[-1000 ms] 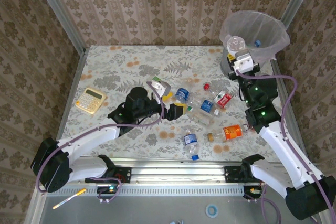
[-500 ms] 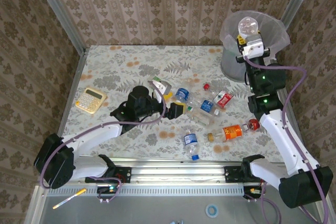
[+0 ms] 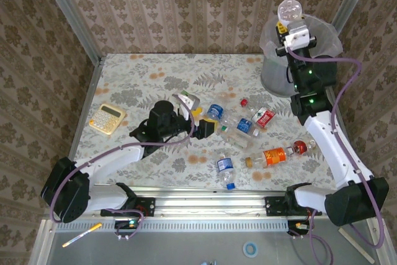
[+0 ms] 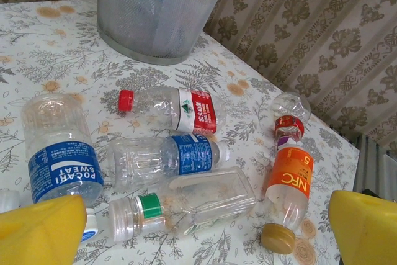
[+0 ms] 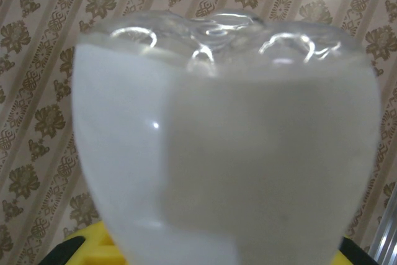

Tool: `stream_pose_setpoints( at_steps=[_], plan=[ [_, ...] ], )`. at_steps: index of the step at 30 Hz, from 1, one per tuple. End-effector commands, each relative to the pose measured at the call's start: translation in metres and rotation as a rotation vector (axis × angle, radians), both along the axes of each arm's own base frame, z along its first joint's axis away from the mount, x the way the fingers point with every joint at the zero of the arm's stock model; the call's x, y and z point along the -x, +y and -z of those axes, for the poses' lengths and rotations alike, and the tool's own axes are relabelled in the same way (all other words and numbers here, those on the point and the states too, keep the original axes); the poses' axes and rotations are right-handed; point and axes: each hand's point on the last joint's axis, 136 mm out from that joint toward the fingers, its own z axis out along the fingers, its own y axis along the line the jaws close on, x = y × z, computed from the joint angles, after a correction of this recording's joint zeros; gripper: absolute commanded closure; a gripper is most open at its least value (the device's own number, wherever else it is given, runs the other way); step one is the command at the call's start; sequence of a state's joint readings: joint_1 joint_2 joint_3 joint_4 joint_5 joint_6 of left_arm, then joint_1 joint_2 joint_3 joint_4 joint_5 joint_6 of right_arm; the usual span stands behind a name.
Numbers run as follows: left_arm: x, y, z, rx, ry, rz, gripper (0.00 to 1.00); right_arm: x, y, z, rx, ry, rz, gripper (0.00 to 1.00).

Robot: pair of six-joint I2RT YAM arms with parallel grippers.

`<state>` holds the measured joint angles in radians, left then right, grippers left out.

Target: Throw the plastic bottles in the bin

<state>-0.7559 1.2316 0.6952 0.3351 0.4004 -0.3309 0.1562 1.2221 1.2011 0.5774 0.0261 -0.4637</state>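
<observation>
The right gripper moves up and outward over the bin's opening (image 3: 319, 34) next to let go of the bottle, as the bottle is still held close by the bin's rim.
My right gripper (image 3: 288, 23) is shut on a clear plastic bottle (image 3: 289, 9), held upright over the far side of the grey bin (image 3: 276, 77) with its bag liner. In the right wrist view that bottle (image 5: 226, 141) is pressed close to the lens. My left gripper (image 3: 203, 123) stands open well above the table, its yellow fingertips (image 4: 40, 228) either side of a clear green-banded bottle (image 4: 186, 206) in the left wrist view. Around it lie a Pocari bottle (image 4: 62, 153), a blue-label bottle (image 4: 167, 156), a red-capped bottle (image 4: 170, 103) and an orange NFC bottle (image 4: 288, 190). The bin (image 4: 158, 10) stands behind them.
A yellow calculator (image 3: 107, 118) lies at the table's left. One more blue-capped bottle (image 3: 226, 170) rests near the front edge. Patterned walls close the table in on three sides, with the bin in the far right corner.
My right arm has lifted the clear bottle higher above the bin. The left gripper has stayed open and nearly still.
</observation>
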Motion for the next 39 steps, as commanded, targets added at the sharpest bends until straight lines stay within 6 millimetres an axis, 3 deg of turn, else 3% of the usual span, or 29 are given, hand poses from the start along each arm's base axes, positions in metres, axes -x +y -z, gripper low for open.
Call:
stream_pose_setpoints(
  at_steps=[1,12,16,25,29,36,37,39],
  plan=[
    [0.000,0.001,-0.005,0.034,0.002,0.011,0.00,0.002,-0.004,-0.026,-0.005,-0.070,0.018,0.92],
    [-0.002,0.006,-0.001,0.044,0.016,0.007,0.00,-0.025,-0.001,-0.052,0.012,-0.099,0.040,0.92],
    [-0.002,0.008,0.001,0.044,0.019,0.002,0.00,-0.045,-0.002,-0.047,0.037,-0.078,0.068,0.92],
    [-0.006,0.012,0.003,0.045,0.027,-0.004,0.00,-0.064,-0.012,-0.048,0.030,-0.060,0.087,0.90],
    [-0.007,0.012,0.003,0.047,0.032,-0.004,0.00,-0.074,-0.015,-0.044,0.035,-0.027,0.096,0.82],
    [-0.008,0.011,0.002,0.050,0.034,0.002,0.00,-0.096,-0.024,-0.047,0.010,0.084,0.142,0.79],
    [-0.008,0.012,0.003,0.049,0.036,0.002,0.00,-0.098,-0.027,-0.049,-0.006,0.089,0.154,0.74],
    [-0.009,0.011,0.002,0.050,0.034,0.004,0.00,-0.102,-0.034,-0.051,-0.032,0.100,0.186,0.73]
  ],
)
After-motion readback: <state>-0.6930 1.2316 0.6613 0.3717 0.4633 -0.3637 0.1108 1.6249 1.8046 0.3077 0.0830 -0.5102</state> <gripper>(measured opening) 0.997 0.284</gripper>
